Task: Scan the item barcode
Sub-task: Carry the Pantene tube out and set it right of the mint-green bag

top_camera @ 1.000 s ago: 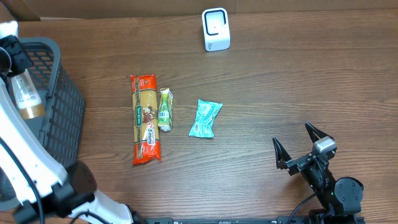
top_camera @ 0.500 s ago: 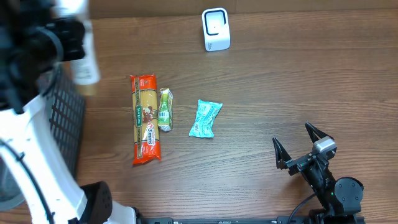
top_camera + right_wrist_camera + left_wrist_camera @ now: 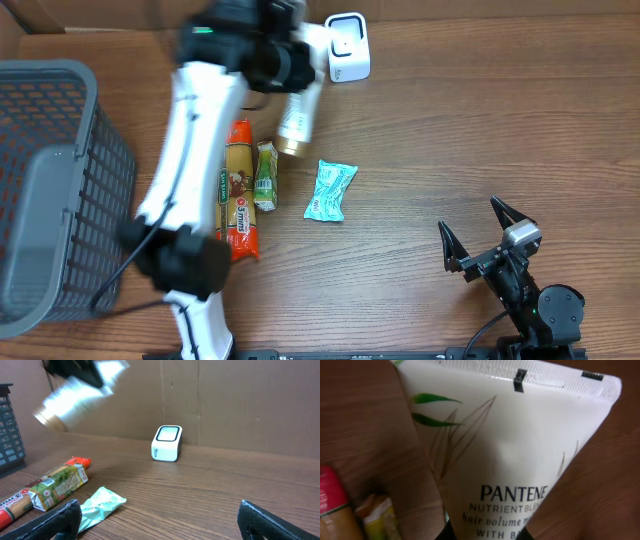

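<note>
I will next lower the tube with my left gripper, back and to the right in the overhead view, onto the table (image 3: 391, 176) beside the teal packet, where the empty wood leaves room.
A white Pantene tube (image 3: 296, 118) with a gold cap hangs tilted above the table, just left of and in front of the white scanner (image 3: 347, 47). My left gripper (image 3: 298, 98) is shut on it. The left wrist view is filled by the tube (image 3: 510, 450), crimped end nearest the camera, with the left gripper (image 3: 482, 532) clamped on its printed side. No barcode shows there. The right wrist view shows the blurred tube (image 3: 75, 397) high at the left and the scanner (image 3: 166, 443) ahead. My right gripper (image 3: 483, 232) rests open near the front right corner, with nothing between its fingers (image 3: 55, 520).
A long red pasta packet (image 3: 235, 195), a small green packet (image 3: 265, 175) and a teal packet (image 3: 330, 190) lie in the middle of the table. A grey mesh basket (image 3: 60, 190) stands at the left edge. A cardboard wall backs the table.
My left arm has lifted the tube out of the basket and swung it right across the table to just beside the scanner. The right arm has not moved.
</note>
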Available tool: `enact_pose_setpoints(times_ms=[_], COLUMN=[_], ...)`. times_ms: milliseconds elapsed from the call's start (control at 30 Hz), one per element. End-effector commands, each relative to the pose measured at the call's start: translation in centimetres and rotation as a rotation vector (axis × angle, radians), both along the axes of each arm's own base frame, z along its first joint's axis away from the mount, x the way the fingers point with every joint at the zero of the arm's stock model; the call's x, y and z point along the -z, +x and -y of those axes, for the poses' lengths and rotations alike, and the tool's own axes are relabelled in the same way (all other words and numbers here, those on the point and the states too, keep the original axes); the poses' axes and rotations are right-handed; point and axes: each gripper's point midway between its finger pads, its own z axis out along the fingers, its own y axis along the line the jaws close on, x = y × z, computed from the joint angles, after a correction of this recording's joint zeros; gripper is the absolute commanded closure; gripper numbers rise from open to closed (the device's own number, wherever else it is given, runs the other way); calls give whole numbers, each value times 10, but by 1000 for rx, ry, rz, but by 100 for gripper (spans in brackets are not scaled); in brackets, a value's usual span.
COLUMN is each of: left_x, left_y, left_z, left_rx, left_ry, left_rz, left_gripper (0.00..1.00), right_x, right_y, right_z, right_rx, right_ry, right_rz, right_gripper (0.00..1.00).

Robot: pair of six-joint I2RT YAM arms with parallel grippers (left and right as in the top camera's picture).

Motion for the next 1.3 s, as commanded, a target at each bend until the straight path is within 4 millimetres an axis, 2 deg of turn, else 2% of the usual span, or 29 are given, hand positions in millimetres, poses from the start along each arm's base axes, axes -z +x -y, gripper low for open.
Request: enact_pose_setpoints(times_ms=[0,167,333,500,700,733,767,867,933,1067,1133,1200,1267], left_x=[33,85,123,139,139,139,139,139,139,131,122,106,80], left_y=[-5,-14,-27,-33,-34,-34,-34,-34,-34,-37,-33,-29,-23], left_z=[48,93,117,121,122,121,121,121,121,127,124,119,109], left_rx=[4,0,-38,-121,-154,-155,-154,-154,-150,-67,-48,-26,4], left_ry=[-46,-38,-20,-21,-26,-26,-26,-26,-25,-61,-69,-82,-93], left_rz=[-100,-217,-324,-401,-421,-421,-420,-420,-420,-411,-389,-354,-288], left_gripper=[96,96,96,96,96,89,71,26,14,2,0,0,0], right_x=[3,3,3,3,3,3,3,3,3,3,3,3,3], right_y=[0,0,0,0,0,0,0,0,0,0,0,0,0], right_z=[-1,-1,-1,-1,-1,-1,-1,-1,-1,-1,-1,-1,-1], right_rx=[-3,-3,-3,-3,-3,-3,-2,-3,-3,-3,-3,-3,-2], right_ry=[-1,-1,-1,-1,-1,-1,-1,-1,-1,-1,-1,-1,-1], right_rz=[0,0,0,0,0,0,0,0,0,0,0,0,0], right_gripper=[0,0,0,0,0,0,0,0,0,0,0,0,0])
